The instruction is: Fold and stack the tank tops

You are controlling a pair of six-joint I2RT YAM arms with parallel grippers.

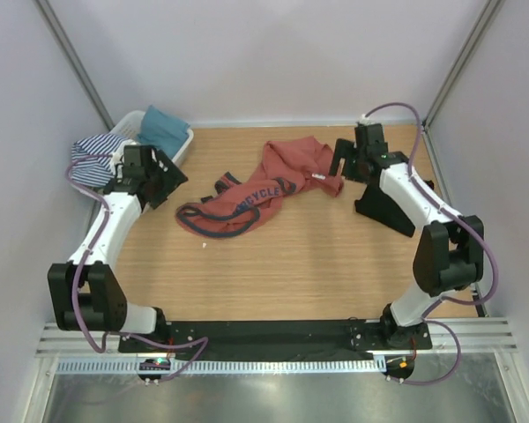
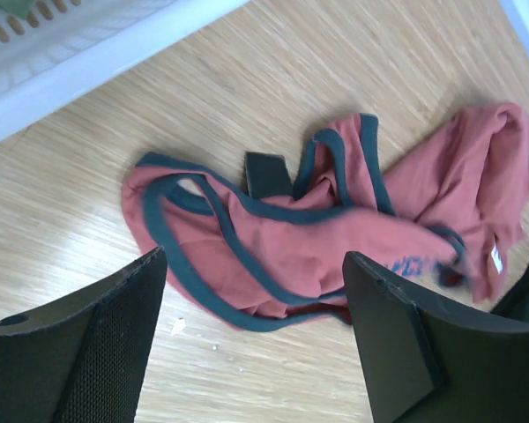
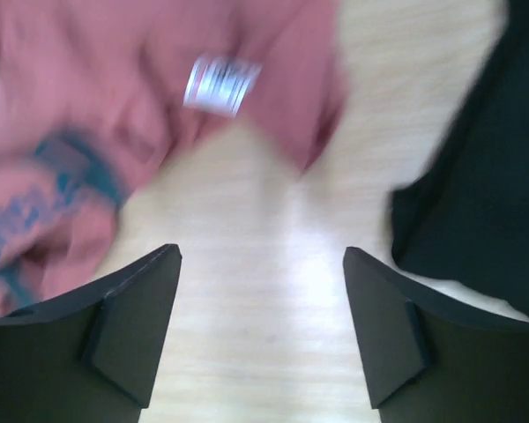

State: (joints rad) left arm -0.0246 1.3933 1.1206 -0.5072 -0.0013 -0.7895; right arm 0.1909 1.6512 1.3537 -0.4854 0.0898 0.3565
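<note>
The navy edging of the rust-red tank top by the lettering lies exposed below my left gripper and to its right in the top view. I should move my left gripper that way and down onto the edging.
The rust-red tank top lies crumpled mid-table, its navy-edged straps spread toward the left. A white tag shows on its right end. The black tank top lies in a folded heap at the right, partly under the right arm. My left gripper hovers open just left of the red top's straps, nothing between its fingers. My right gripper hangs open above bare wood between the red top and the black one, holding nothing. The right wrist view is blurred.
A white basket stands at the back left behind my left gripper, with a teal cloth and a striped cloth in it. Its rim runs close to the red top. White side walls enclose the table.
</note>
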